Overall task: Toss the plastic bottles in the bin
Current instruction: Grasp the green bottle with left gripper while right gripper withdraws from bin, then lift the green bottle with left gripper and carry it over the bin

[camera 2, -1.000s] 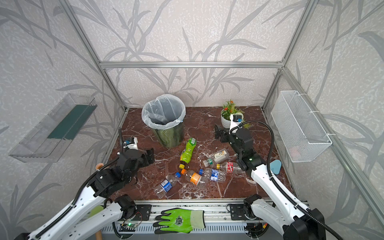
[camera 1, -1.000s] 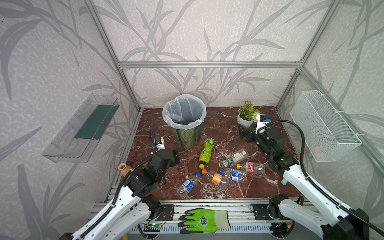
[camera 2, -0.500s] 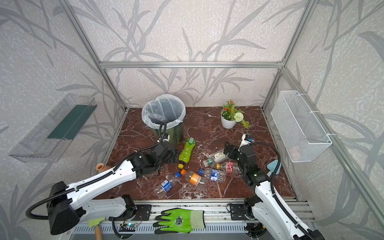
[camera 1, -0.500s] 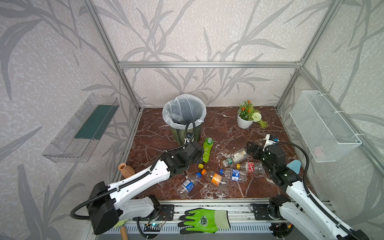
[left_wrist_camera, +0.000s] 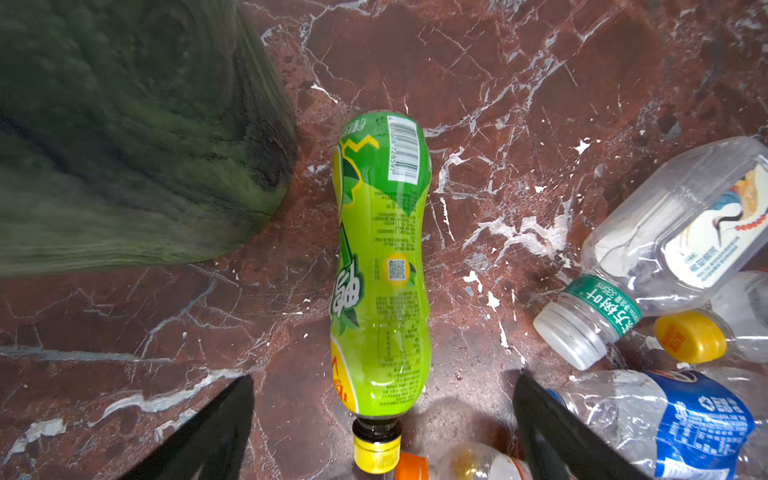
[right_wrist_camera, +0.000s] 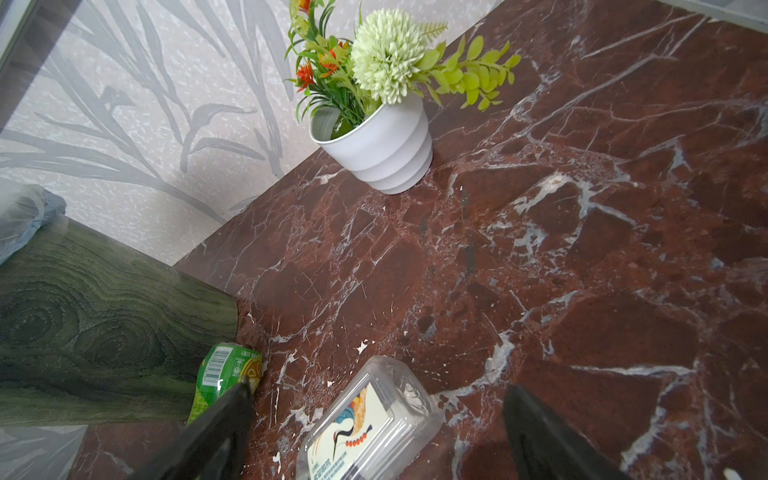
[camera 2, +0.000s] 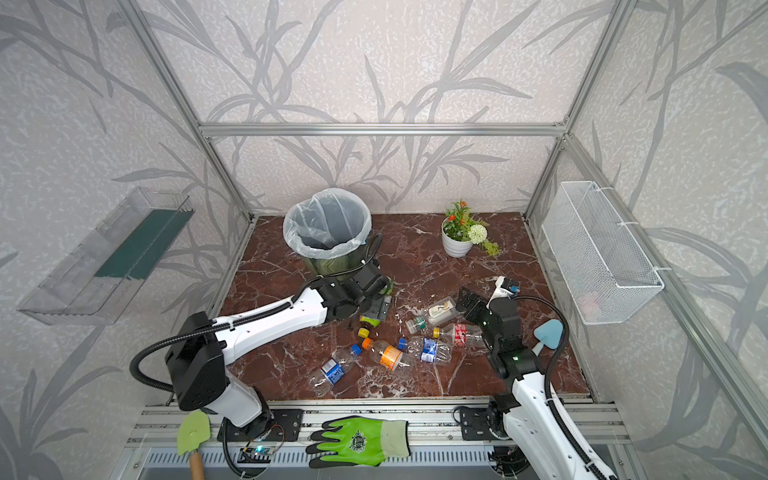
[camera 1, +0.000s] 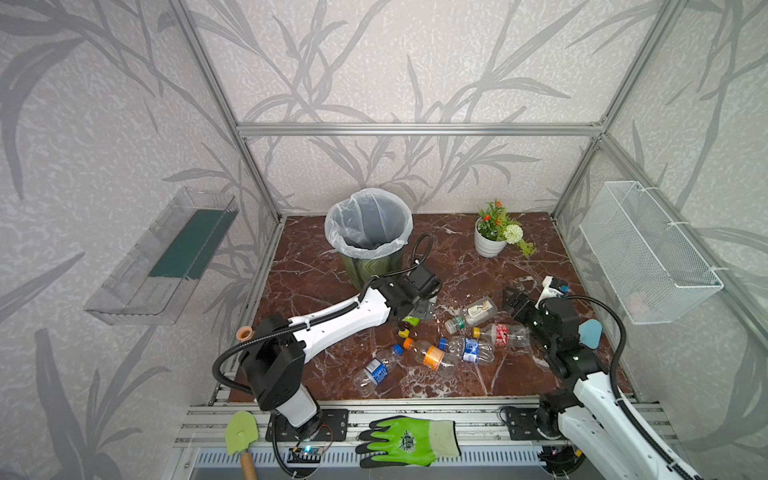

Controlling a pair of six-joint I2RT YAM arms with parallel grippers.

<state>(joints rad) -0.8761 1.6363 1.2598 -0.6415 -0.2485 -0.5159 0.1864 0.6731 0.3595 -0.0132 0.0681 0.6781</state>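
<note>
I should move my left gripper down and outward and close it around the lime-green bottle's narrow waist (left_wrist_camera: pixel 380 217) by the barcode, because that waist is below the fingers and farther outward.
The bin (camera 1: pixel 374 266) stands at the back left, dark green with a white bag liner. Several plastic bottles lie in front of it. My left gripper (left_wrist_camera: pixel 384 376) hangs open over the neck end of the lime-green bottle (left_wrist_camera: pixel 382 266), one finger on each side and neither touching. In both top views it (camera 1: pixel 424 309) covers most of that bottle. My right gripper (right_wrist_camera: pixel 378 385) is open above the base of a clear white-label bottle (right_wrist_camera: pixel 374 419). Red-label (camera 1: pixel 500 333), blue-label (camera 1: pixel 469 349), orange-label (camera 1: pixel 432 355) and another blue-label bottle (camera 1: pixel 376 370) lie nearer the front.
A white flower pot (camera 1: pixel 490 243) stands at the back right. A wire mesh basket (camera 1: pixel 648 257) hangs on the right wall and a clear shelf (camera 1: pixel 166 257) on the left. A green glove (camera 1: pixel 409 440) and a trowel (camera 1: pixel 241 432) lie on the front rail.
My left arm has swung from the front left across to the lime-green bottle beside the bin. My right gripper has drawn back from the flower pot to the clear white-label bottle.
</note>
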